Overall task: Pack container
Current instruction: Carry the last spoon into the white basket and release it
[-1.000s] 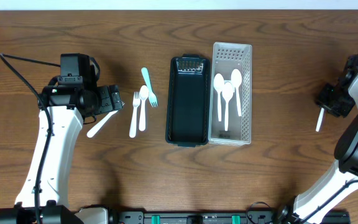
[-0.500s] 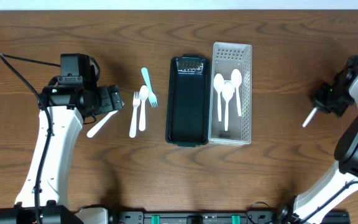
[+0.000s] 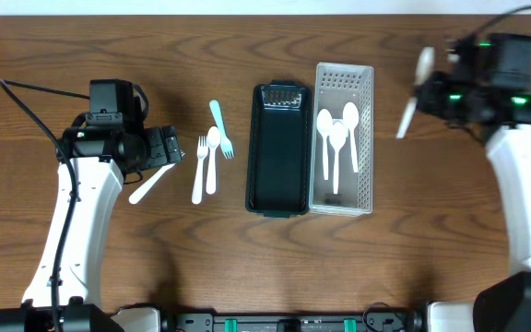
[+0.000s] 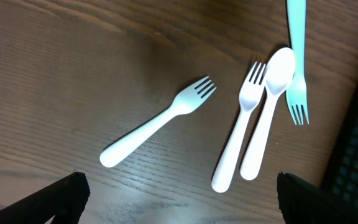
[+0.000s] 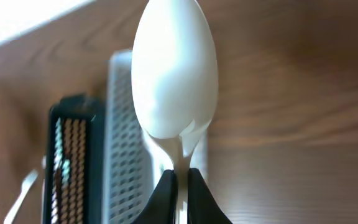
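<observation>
My right gripper should next cross over to the left in the overhead view and go down toward the matching spoons in the white basket (image 3: 364,138) below to release.
My right gripper (image 3: 439,92) is shut on a white spoon (image 3: 413,92), held in the air to the right of the white basket (image 3: 364,138); the wrist view shows the spoon (image 5: 174,81) pinched between the fingers (image 5: 182,183). The white basket holds three white spoons (image 3: 337,136). A black tray (image 3: 277,152) sits left of it, empty. My left gripper (image 4: 179,199) is open above a white fork (image 4: 157,121). A white fork (image 3: 198,171), a white spoon (image 3: 212,159) and a teal fork (image 3: 220,125) lie left of the tray.
Another white fork (image 3: 150,183) lies by the left arm. The wooden table (image 3: 431,231) reaches all but the top edge of the overhead view.
My right arm has swung up and left from the table's right edge, carrying the white spoon toward the white basket. The left arm has not moved.
</observation>
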You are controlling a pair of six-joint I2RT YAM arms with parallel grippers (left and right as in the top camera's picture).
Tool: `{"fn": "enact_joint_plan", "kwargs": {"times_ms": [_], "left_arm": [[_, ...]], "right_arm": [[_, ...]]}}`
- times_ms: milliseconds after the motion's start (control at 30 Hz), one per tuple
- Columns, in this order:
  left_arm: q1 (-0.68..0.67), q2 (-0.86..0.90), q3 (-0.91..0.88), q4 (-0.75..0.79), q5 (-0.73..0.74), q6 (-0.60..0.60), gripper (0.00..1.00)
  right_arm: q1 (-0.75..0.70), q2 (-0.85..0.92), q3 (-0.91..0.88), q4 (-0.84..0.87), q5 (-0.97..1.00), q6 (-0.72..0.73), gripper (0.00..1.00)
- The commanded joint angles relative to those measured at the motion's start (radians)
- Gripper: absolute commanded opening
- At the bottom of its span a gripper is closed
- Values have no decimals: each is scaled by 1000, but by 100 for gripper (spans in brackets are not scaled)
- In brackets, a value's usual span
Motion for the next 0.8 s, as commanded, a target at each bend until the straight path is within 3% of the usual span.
{"fn": "enact_joint_plan", "kwargs": {"times_ms": [0,167,267,400,633,767], "left_arm": [[4,4,18,0,7,-3,98],[4,4,18,-13,9,-3,98],[4,4,18,-26,29,-2,98],[4,4,18,-41,36,-2,98],[4,4,22,-39,35,112,98],[4,4,31,-21,35,271,98]], "right_arm": [[127,87,-12,-3,43,47,1],[259,233,-12,46,111,70,2],[297,309,-12,92,123,69,23],[302,318,-1,127,117,42,29],[179,159,60,81,180,-17,47],[23,96,60,35,229,-18,58]]}}
